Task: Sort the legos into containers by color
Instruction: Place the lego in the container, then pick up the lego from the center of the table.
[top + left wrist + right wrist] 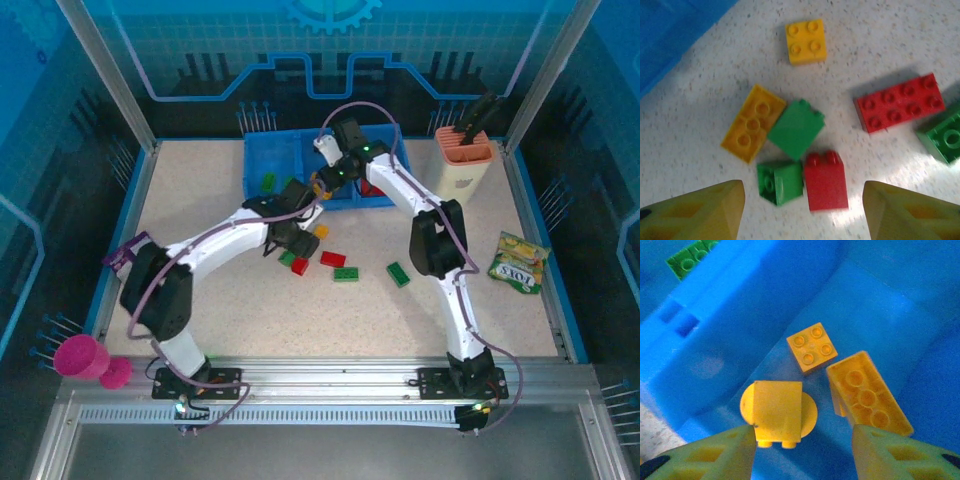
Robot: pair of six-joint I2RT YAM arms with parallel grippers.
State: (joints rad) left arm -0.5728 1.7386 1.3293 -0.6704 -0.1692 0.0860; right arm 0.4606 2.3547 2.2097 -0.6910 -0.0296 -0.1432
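Note:
A green brick below touches a yellow one, so my left gripper needs to turn next and lower its fingers around the green brick's studded and opposite ends, off the blocked side.
Loose legos lie on the table under my left gripper (802,212), which hangs open above a small green brick (780,182) and a small red brick (826,181). Beyond them are another green brick (796,129), two yellow ones (753,123) (806,41) and a long red brick (900,102). My right gripper (802,450) is open inside the blue tray (262,152). A yellow brick (777,412) sits right by its left finger (715,455), near two more yellow bricks (811,346) (867,395). A green brick (690,260) lies in the neighbouring compartment.
A cream holder with an orange top (462,158) stands at the back right. A snack packet (519,262) lies by the right wall and a purple packet (125,252) by the left arm. More bricks (346,274) (398,273) are scattered mid-table.

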